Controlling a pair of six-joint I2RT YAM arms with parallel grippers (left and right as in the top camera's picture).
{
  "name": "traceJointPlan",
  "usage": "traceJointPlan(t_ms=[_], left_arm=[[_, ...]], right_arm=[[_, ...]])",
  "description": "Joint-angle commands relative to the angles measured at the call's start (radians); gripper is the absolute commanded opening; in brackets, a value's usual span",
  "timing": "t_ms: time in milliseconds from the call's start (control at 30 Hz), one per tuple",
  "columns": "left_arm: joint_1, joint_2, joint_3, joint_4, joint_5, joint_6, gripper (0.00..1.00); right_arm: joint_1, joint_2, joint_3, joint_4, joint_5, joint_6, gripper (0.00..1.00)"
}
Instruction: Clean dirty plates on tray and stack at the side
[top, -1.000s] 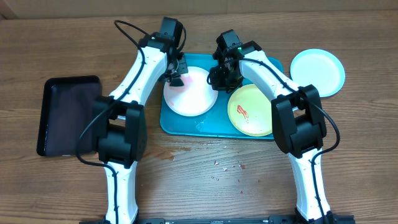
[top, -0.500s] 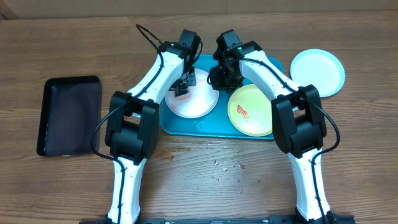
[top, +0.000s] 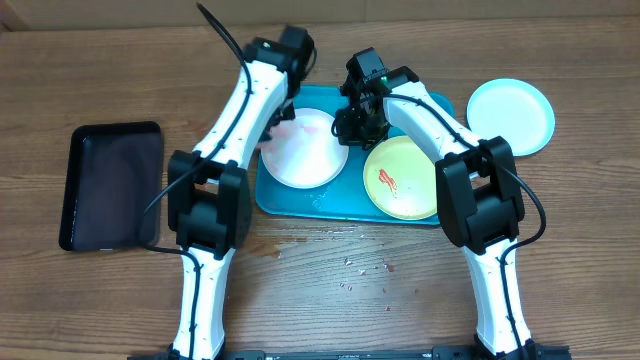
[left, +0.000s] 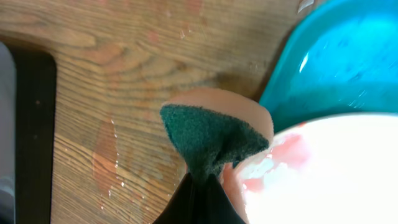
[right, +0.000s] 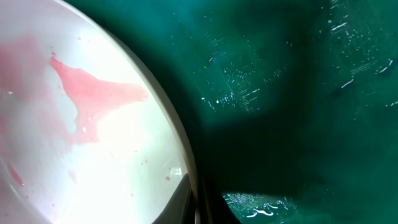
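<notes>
I will next raise my right gripper, carry the white plate (top: 305, 150) across and drop it from above onto the mint-blue plate (top: 510, 115). The mint-blue plate is to the gripper's right in the overhead view.
The white plate (top: 305, 150) lies at the left of the turquoise tray (top: 345, 200) with a thin pink smear on it. My left gripper (top: 281, 120) is shut on a green-and-orange sponge (left: 211, 140), which touches the white plate's (left: 329, 168) upper left rim. My right gripper (top: 355, 125) is shut on the white plate's (right: 81, 124) right rim. The yellow-green plate (top: 402, 178), with a red smear, lies at the right of the tray. The mint-blue plate (top: 510, 115) lies on the table to the right of the tray.
A black tray (top: 110, 185) stands on the table at the left and also shows in the left wrist view (left: 31, 124). Water drops lie on the wood beside the turquoise tray (left: 336, 56). Small crumbs lie on the table in front of the tray (top: 355, 265).
My left gripper swept the sponge over the white plate toward its middle, then back to the upper left rim. The right arm has not moved.
</notes>
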Motion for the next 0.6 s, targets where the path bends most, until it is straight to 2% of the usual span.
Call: traceJointPlan(t_ms=[0, 133, 333, 367, 400, 433, 500, 567], left_arm=[[0.057, -0.113, 0.068, -0.021, 0.119, -0.062, 0.04], [0.166, -0.238, 0.068, -0.089, 0.217, -0.097, 0.04], [0.346, -0.293, 0.065, -0.266, 0.142, -0.086, 0.04], [0.379, -0.293, 0.053, -0.28, 0.139, -0.086, 0.04], [0.406, -0.293, 0.043, -0.284, 0.142, -0.087, 0.04], [0.456, -0.293, 0.023, -0.281, 0.161, -0.103, 0.04], [0.502, -0.293, -0.001, -0.267, 0.186, -0.109, 0.05], [0.545, -0.293, -0.029, -0.254, 0.199, -0.109, 0.04]], right_arm=[[-0.008, 0.009, 0.023, -0.052, 0.053, -0.003, 0.04], [-0.007, -0.036, 0.105, -0.112, 0.059, -0.008, 0.04], [0.048, -0.158, 0.169, -0.151, 0.318, -0.008, 0.04], [0.08, -0.202, 0.17, -0.153, 0.435, -0.008, 0.04], [0.087, -0.212, 0.17, -0.153, 0.465, -0.008, 0.04], [0.135, -0.254, 0.17, -0.152, 0.626, -0.008, 0.04], [0.184, -0.282, 0.17, -0.151, 0.793, -0.013, 0.04], [0.246, -0.301, 0.17, -0.152, 0.97, -0.073, 0.04]])
